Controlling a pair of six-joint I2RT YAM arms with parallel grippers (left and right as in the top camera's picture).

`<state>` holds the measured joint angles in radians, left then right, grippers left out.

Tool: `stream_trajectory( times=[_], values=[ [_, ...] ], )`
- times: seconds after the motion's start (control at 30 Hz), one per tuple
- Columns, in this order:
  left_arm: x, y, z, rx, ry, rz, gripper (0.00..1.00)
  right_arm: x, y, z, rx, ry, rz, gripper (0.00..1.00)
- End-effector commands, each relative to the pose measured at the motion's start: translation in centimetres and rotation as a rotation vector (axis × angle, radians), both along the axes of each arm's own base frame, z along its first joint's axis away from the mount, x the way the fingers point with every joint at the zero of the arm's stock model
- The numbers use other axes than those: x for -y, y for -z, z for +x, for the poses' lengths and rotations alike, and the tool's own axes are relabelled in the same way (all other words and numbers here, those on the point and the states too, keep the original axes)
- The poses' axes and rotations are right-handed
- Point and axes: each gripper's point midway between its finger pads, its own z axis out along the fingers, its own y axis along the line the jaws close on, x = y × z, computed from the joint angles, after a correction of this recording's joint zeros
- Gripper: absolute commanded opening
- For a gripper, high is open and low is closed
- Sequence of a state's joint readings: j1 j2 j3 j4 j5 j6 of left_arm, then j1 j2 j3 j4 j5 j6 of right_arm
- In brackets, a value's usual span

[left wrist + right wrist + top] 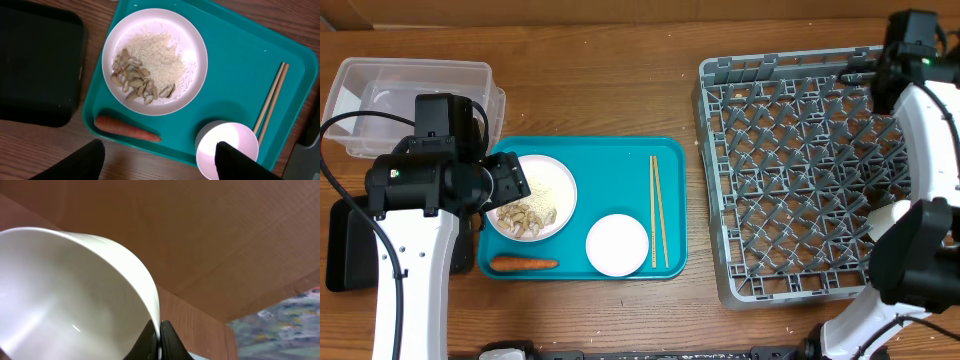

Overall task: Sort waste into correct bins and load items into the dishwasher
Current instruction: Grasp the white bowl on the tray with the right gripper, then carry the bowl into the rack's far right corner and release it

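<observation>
The grey dish rack's far corner lies below, so next I need to lower the white bowl in my right gripper among the rack's bare wires and release the bowl's rim.
A round white plate [531,197] with white rice [160,60] and tan food scraps [134,82] sits on the teal tray. An orange carrot [523,264] lies along the tray's front edge; it also shows in the left wrist view [127,129]. A small white bowl [617,243] and pale chopsticks [659,210] lie on the tray's right side. My left gripper [160,165] is open and empty above the tray's front left. My right gripper [160,330] is shut on the rim of a white bowl [65,295], over the grey dish rack's [800,170] far right corner.
The teal tray [610,160] sits at the table's middle. A clear tub [380,100] stands at the back left and a black tray [345,245] lies left of the teal tray. A brown cardboard wall [200,230] rises behind the rack.
</observation>
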<state>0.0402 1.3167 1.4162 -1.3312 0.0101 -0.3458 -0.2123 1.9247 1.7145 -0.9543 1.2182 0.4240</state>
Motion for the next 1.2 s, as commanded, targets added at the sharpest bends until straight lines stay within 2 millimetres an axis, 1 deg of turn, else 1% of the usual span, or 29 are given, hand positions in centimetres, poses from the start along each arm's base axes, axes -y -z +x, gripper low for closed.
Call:
stream_trajectory(
  times=[0.0,0.17,0.33,0.43,0.6,0.83,0.9,0.93,0.97,1.0,1.03,1.1,1.17],
  values=[
    [-0.4,-0.2,0.3,0.009,-0.038,0.003,0.73,0.1,2.2,0.6,-0.05,0.013,-0.013,0.04],
    [-0.4,-0.3,0.4,0.014,-0.038,0.004,0.73,-1.6,6.1,2.1,-0.123,-0.041,0.043,0.04],
    [-0.4,-0.3,0.4,0.014,-0.037,0.003,0.73,-3.7,8.6,2.6,-0.181,-0.095,0.081,0.04],
    [-0.4,-0.3,0.4,0.014,-0.037,0.003,0.73,-5.3,9.9,2.8,-0.216,-0.141,0.146,0.04],
    [-0.4,-0.3,0.4,0.013,-0.037,0.004,0.73,-7.3,11.1,2.9,-0.253,-0.192,0.225,0.04],
    [-0.4,-0.3,0.4,0.013,-0.037,0.004,0.73,-9.4,11.6,2.7,-0.312,-0.237,0.251,0.05],
    [-0.4,-0.3,0.4,0.014,-0.037,0.004,0.73,-10.2,12.0,2.6,-0.332,-0.252,0.273,0.13],
    [-0.4,-0.3,0.4,0.014,-0.037,0.003,0.73,-10.6,12.2,2.5,-0.344,-0.262,0.29,0.2],
    [-0.4,-0.3,0.4,0.015,-0.037,0.003,0.73,-11.1,12.4,2.4,-0.353,-0.271,0.308,0.34],
    [-0.4,-0.3,0.4,0.015,-0.037,0.003,0.73,-11.3,12.6,2.3,-0.358,-0.276,0.32,0.41],
    [-0.4,-0.3,0.4,0.015,-0.037,0.003,0.73,-11.7,12.8,2.3,-0.363,-0.283,0.335,0.51],
    [-0.4,-0.3,0.4,0.015,-0.037,0.003,0.73,-12.5,12.6,2.2,-0.351,-0.298,0.37,0.57],
    [-0.4,-0.3,0.4,0.014,-0.037,0.004,0.73,-12.9,11.9,2.0,-0.312,-0.291,0.379,0.68]
  ],
)
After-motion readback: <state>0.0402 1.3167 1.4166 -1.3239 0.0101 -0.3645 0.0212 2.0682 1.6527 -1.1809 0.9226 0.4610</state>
